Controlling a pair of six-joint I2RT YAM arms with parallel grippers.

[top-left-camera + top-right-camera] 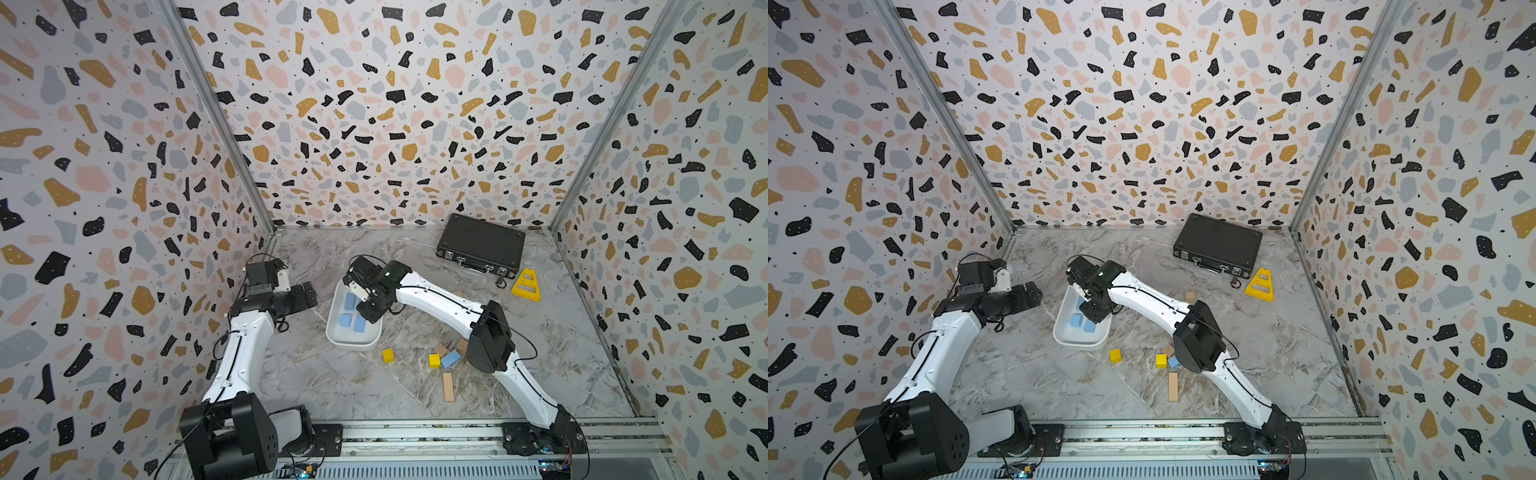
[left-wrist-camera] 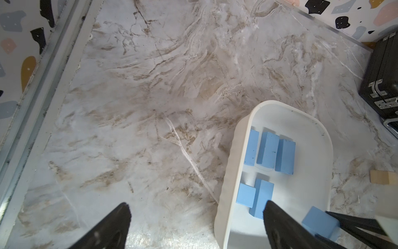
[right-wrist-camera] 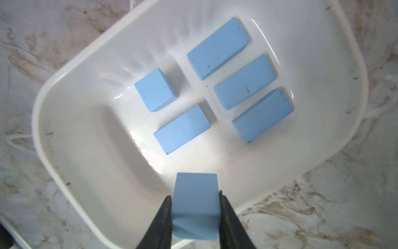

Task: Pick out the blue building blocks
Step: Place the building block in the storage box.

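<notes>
The blue block goes down into the tray (image 3: 64, 73) in my right gripper next. It comes free on the bare bottom beside the others, since that clear spot lies below the gripper.
A white tray (image 3: 64, 73) holds several light blue building blocks (image 3: 217, 48) lying flat on its bottom, also seen in a top view (image 1: 345, 320). My right gripper (image 3: 195, 197) hangs over the tray's near end, shut on one more blue block (image 3: 195, 204); the left wrist view shows that block (image 2: 318, 222) between the right arm's fingers. Another blue block (image 1: 451, 358) lies on the table beside the right arm's elbow. My left gripper (image 2: 196, 204) is open and holds nothing, just left of the tray (image 2: 232, 172).
A black case (image 1: 480, 245) lies at the back right with a yellow triangular piece (image 1: 527, 286) in front of it. Two yellow cubes (image 1: 387, 355) (image 1: 434, 360) and tan wood blocks (image 1: 448, 386) lie in front of the tray (image 1: 353, 343).
</notes>
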